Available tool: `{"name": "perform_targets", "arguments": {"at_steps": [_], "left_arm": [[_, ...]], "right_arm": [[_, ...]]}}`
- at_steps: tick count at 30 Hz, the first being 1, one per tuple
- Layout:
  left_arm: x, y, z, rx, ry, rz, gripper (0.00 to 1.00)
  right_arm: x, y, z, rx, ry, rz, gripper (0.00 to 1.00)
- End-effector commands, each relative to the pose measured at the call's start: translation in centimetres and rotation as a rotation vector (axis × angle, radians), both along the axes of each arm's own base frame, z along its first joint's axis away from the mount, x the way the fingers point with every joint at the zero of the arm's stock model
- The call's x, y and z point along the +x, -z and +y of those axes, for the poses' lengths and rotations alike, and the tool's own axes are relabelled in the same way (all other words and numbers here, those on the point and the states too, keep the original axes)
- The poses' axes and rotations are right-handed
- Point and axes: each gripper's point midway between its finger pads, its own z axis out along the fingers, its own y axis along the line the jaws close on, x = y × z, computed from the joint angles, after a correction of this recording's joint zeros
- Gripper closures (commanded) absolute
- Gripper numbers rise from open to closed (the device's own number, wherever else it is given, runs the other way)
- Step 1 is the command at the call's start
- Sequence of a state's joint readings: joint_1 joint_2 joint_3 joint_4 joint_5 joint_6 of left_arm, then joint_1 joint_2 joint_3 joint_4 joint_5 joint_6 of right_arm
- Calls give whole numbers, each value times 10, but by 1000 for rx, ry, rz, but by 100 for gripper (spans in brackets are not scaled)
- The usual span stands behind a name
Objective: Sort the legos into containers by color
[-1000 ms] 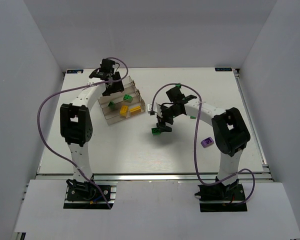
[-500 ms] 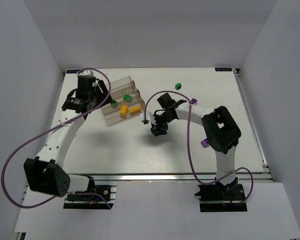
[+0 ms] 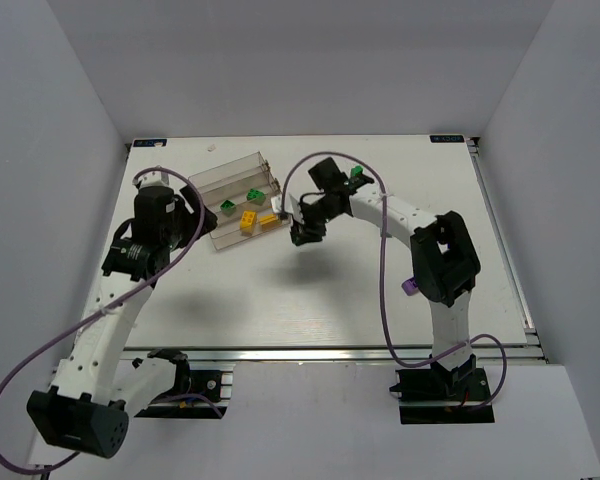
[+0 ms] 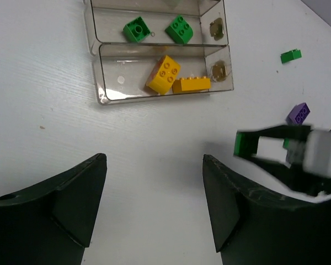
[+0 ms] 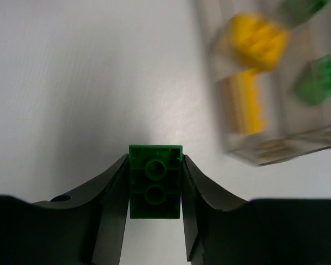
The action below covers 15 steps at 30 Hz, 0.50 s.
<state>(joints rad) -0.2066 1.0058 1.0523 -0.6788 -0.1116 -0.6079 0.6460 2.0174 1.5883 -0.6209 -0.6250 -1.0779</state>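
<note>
My right gripper holds the green lego and will swing outward past the yellow legos. It will let the green lego go over the tray's middle step, where the green legos are.
My right gripper [image 5: 155, 161] is shut on a green lego [image 5: 155, 189], held underside up above the table just right of the clear stepped tray [image 3: 218, 183]. In the top view that gripper [image 3: 300, 235] hangs by the tray's low front corner. The tray's compartments hold two green legos [image 4: 135, 29] [image 4: 179, 28] on the middle step and two yellow ones [image 4: 164, 73] [image 4: 191, 84] on the lowest step. My left gripper [image 4: 153, 159] is open and empty, over bare table in front of the tray. A loose green lego [image 3: 357, 172] and a purple one [image 4: 298, 113] lie on the table.
Another purple brick [image 3: 410, 287] lies beside the right arm's upright link. The right arm's purple cable [image 3: 384, 270] loops over the table's right half. White walls close in the table on three sides.
The right gripper closed on the green lego and carried it up toward the tray. The left arm drew back from over the tray toward the near left.
</note>
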Motion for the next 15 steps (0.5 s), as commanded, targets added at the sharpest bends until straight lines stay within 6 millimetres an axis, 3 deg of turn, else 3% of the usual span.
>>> {"name": "perform_targets", "arguments": {"at_steps": [1,3,7,10,11,13,14,15], "left_arm": [[-17,-5,-3,-59,3,-35,20],[-23,0,-3,-87,-11,-25,20],[-34,0,-3,-125,-29,-33,20],[-42,-1,-1,-140,-40,-30,20],[-44,-2,-1,-144,-42,-33,20],[-48,-1,0,-146,-49,-24,20],[-49,-2,0,-153,-51,-23,20],[-51,-2,0,-153,-54,-22,20]], "right_arm": [[30,-89,48,207,32,-109,100],[49,-99,63,242,114,-113,100],[106,-110,95,347,307,-231,100],[129,-101,109,390,418,-265,100],[140,-109,113,429,456,-296,100],[149,-101,117,454,510,-309,100],[156,-113,122,516,531,-353,100],[156,-106,123,522,546,-354,100]]}}
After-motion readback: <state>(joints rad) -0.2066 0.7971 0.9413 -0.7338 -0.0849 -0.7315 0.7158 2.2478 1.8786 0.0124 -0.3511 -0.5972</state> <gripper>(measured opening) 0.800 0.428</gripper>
